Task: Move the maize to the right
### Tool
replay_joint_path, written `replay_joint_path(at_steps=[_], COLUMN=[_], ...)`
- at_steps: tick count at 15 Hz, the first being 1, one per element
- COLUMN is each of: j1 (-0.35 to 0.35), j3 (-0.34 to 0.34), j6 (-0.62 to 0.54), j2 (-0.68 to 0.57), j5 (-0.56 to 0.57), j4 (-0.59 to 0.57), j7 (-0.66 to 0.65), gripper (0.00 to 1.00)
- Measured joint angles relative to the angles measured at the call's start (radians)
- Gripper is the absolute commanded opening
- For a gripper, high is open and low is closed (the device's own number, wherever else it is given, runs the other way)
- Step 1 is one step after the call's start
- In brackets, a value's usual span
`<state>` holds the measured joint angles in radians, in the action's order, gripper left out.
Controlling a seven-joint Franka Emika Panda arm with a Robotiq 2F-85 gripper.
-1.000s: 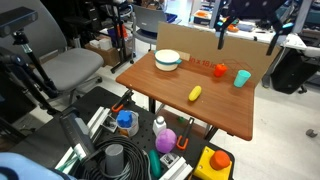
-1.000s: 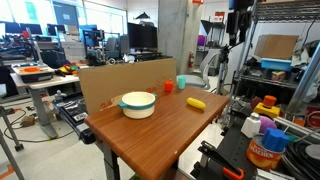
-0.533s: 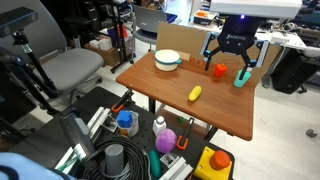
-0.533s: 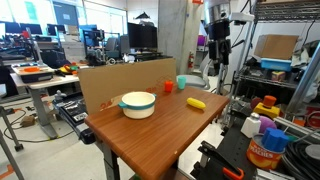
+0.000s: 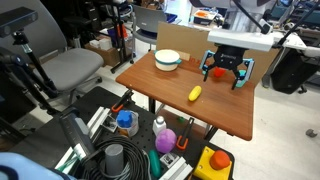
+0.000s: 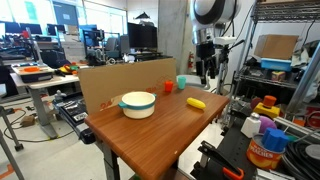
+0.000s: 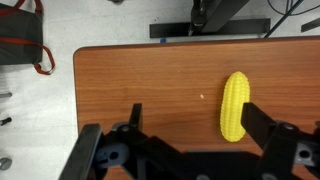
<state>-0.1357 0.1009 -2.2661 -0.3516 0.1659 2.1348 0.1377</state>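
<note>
My gripper moves open, down and toward the right in the wrist view next, to close on the maize's middle (image 5: 195, 93) (image 7: 235, 106), as the cob lies nearer one finger.
The maize (image 5: 195, 94) is a small yellow toy corn cob that lies on the wooden table (image 5: 232, 118). It also shows in an exterior view (image 6: 196, 103). In the wrist view the maize (image 7: 236, 105) lies just inside the right-hand finger (image 7: 254, 115). My gripper (image 5: 224, 77) hangs open and empty above the table's far part, beyond the maize. It shows in an exterior view (image 6: 207, 74) above and behind the cob. In the wrist view the gripper (image 7: 193, 115) has its jaws spread wide over bare wood.
A white bowl (image 5: 168, 60) stands at the table's far corner and shows in an exterior view (image 6: 138, 104). A small red object (image 6: 168, 87) and a teal cup (image 6: 181, 83) stand by a cardboard sheet (image 6: 120, 74). Bottles and tools (image 5: 150, 140) lie on a black bench beside the table.
The gripper has come down from high above the table to just over its far part. The maize, bowl and cup have not moved.
</note>
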Motion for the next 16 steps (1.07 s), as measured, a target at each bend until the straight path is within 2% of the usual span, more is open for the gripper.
replay_joint_path(at_steps=[5,10,11,12,13,16], j1=[0.011,0.038,0.043,0.046,0.049,0.061], j3=[-0.033,-0.045,-0.045,-0.044,-0.043,-0.028], j6=[-0.142,-0.204,-0.211,-0.218,-0.226,-0.227], j2=[-0.120,-0.187,-0.198,-0.210,-0.222,-0.228], j5=[-0.003,0.000,0.002,0.004,0.005,0.009], j4=[-0.011,-0.011,-0.012,-0.014,-0.017,-0.025], j7=[-0.002,-0.007,-0.012,-0.019,-0.026,-0.048], gripper=[1.00,1.00,0.75,0.74,0.68,0.44])
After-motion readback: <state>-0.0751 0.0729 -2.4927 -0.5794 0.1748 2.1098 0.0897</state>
